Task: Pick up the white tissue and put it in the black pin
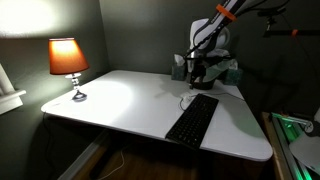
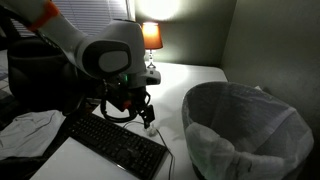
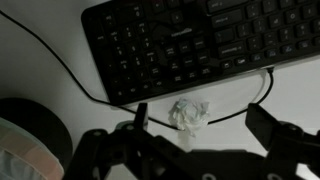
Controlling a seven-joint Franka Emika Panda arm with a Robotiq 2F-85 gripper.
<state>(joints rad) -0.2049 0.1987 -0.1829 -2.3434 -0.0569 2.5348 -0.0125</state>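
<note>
My gripper is not yet at the tissue's near edge (image 1: pixel 190 98) (image 3: pixel 188 122). It needs to go down first, slightly away from the keyboard, and then close.
The white tissue (image 3: pixel 188 113) is a small crumpled scrap on the white table, just in front of the black keyboard (image 3: pixel 190 40) and next to its cable. My gripper (image 3: pixel 200 122) is open and low over the table, with one finger on each side of the tissue and neither touching it. In an exterior view the gripper (image 2: pixel 141 108) hangs at the keyboard's far end, with a white speck of the tissue (image 2: pixel 151 117) beside it. The black bin (image 2: pixel 245 130), lined with a white plastic bag, stands on the table near its back edge. The gripper (image 1: pixel 197 72) also shows from afar.
The keyboard (image 1: pixel 193 120) lies lengthwise on the white table (image 1: pixel 120 100). A lit orange lamp (image 1: pixel 68 58) stands at a far corner. A pale crumpled object (image 2: pixel 30 130) lies beside the keyboard (image 2: pixel 115 140). A round dark object (image 3: pixel 25 135) sits near the gripper.
</note>
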